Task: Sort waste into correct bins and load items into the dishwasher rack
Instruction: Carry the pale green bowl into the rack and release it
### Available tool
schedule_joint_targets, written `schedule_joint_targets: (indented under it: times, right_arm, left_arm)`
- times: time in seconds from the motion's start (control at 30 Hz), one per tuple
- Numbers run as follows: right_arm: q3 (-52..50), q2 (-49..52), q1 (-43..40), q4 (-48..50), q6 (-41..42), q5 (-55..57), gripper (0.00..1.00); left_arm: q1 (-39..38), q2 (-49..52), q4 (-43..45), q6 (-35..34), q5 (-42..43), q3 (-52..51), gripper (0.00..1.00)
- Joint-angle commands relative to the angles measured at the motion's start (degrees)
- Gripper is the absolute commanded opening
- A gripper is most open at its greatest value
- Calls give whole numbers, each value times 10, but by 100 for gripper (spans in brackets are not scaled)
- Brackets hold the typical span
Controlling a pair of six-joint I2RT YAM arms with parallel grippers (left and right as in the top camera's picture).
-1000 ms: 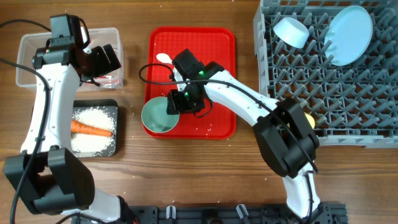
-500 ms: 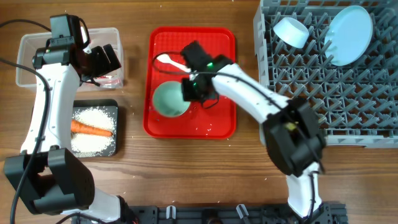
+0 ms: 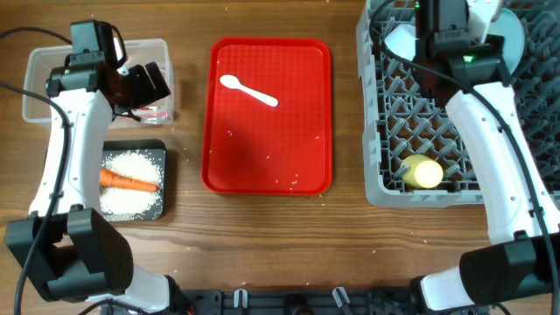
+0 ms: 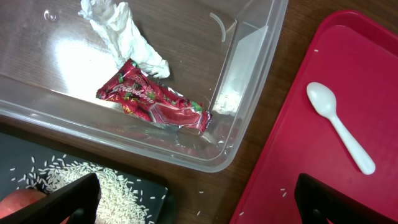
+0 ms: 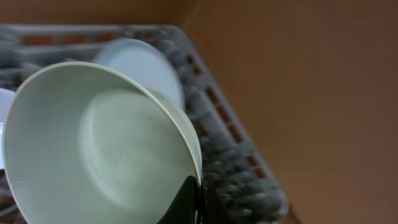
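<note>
The pale green bowl's rim goes down and to the left in the overhead view with my right gripper next and is released there, as empty rack wires lie that way.
My right gripper (image 5: 189,194) is shut on the rim of a pale green bowl (image 5: 93,143), held over the back of the grey dishwasher rack (image 3: 464,122). The overhead view shows that gripper (image 3: 446,22) between a second bowl (image 3: 404,40) and the pale-blue plate (image 3: 514,35), both in the rack. The yellow cup (image 3: 423,172) lies at the rack's front. My left gripper (image 4: 199,205) is open and empty above the clear tub's (image 3: 39,66) near rim. The tub holds the red-and-white wrapper (image 4: 152,99). The carrot (image 3: 129,182) and rice (image 3: 131,164) lie in the black tray (image 3: 162,147).
A flat red tray (image 3: 297,166) lies mid-table with a white plastic spoon (image 3: 248,89) and a few rice grains on it. A crumpled white tissue (image 4: 124,34) lies in the tub. Stray grains dot the wooden table (image 3: 262,236).
My right gripper lifted the bowl off the red tray and carried it right and back, over the rack. The left arm has not moved.
</note>
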Motion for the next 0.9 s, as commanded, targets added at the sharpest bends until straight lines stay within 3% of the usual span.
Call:
schedule_joint_targets:
  times: [0.0, 0.1, 0.57, 0.7, 0.87]
  right_arm:
    - [-61, 33, -23, 29, -45, 136, 4]
    - [-104, 69, -18, 81, -111, 138, 4]
    - [-131, 116, 25, 101, -122, 94, 4]
    - [-132, 116, 28, 95, -138, 18, 5]
    - [-132, 116, 65, 96, -192, -18, 11]
  left_arm:
    - [1, 3, 1, -10, -3, 7, 100]
    - [1, 3, 1, -9, -3, 7, 100]
    - [1, 3, 1, -9, -3, 7, 100]
    - [1, 3, 1, -9, -3, 7, 100]
    - [1, 3, 1, -10, -3, 7, 100]
